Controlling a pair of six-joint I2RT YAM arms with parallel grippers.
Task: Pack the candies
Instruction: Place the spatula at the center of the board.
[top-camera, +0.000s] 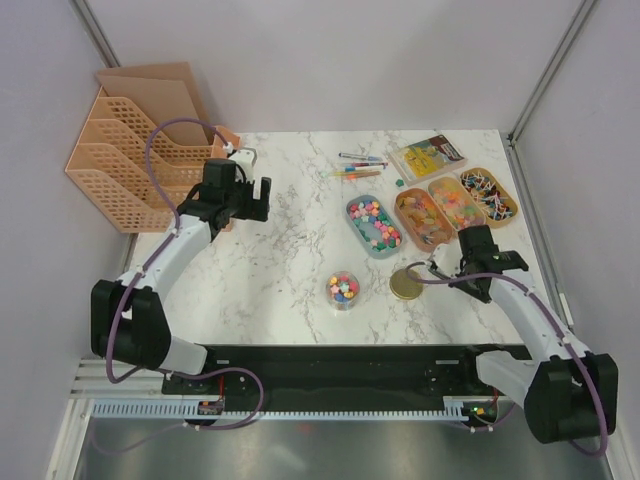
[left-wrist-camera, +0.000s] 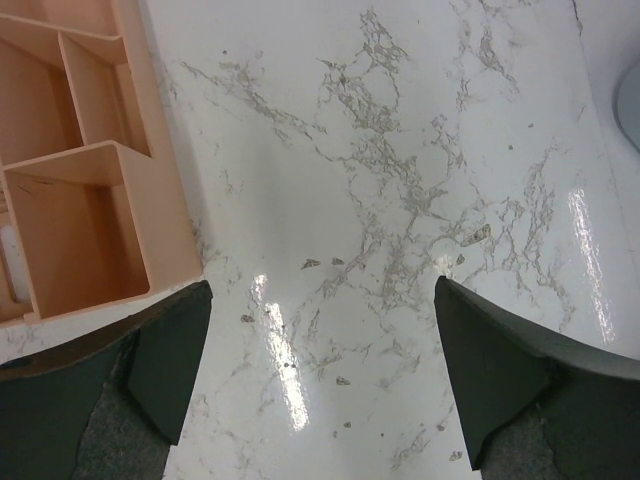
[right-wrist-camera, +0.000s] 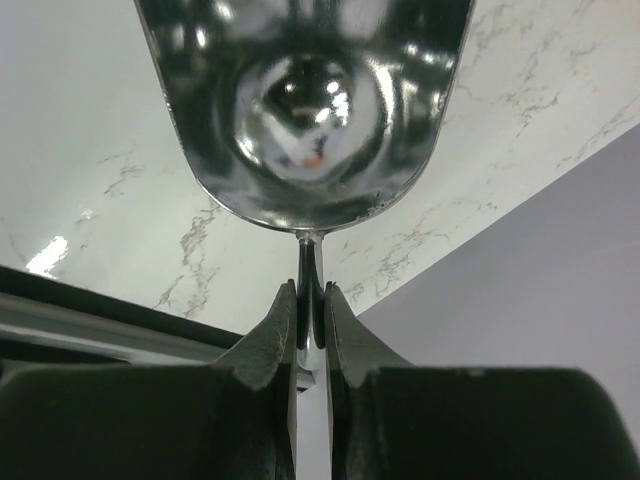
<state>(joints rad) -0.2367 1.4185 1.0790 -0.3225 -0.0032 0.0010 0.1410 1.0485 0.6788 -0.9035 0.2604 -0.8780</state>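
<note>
My right gripper lowers the scoop toward the right in the top view next, onto empty marble in front of the lollipop tray, as the scoop's bowl looks empty.
Small bright candies fill a grey-blue oval tray at centre right. More candies lie in three orange oval trays beside it, the rightmost with white-stick lollipops. A small clear jar near the front holds several candies. My right gripper is shut on the thin handle of a shiny metal scoop, fingers pinching it, just in front of the orange trays. The scoop bowl looks empty. My left gripper is open and empty over bare marble, far left of the candies.
A flat round gold lid lies between the jar and my right gripper. Coloured pens and a yellow booklet lie at the back. An orange rack stands at the far left; its compartments show in the left wrist view.
</note>
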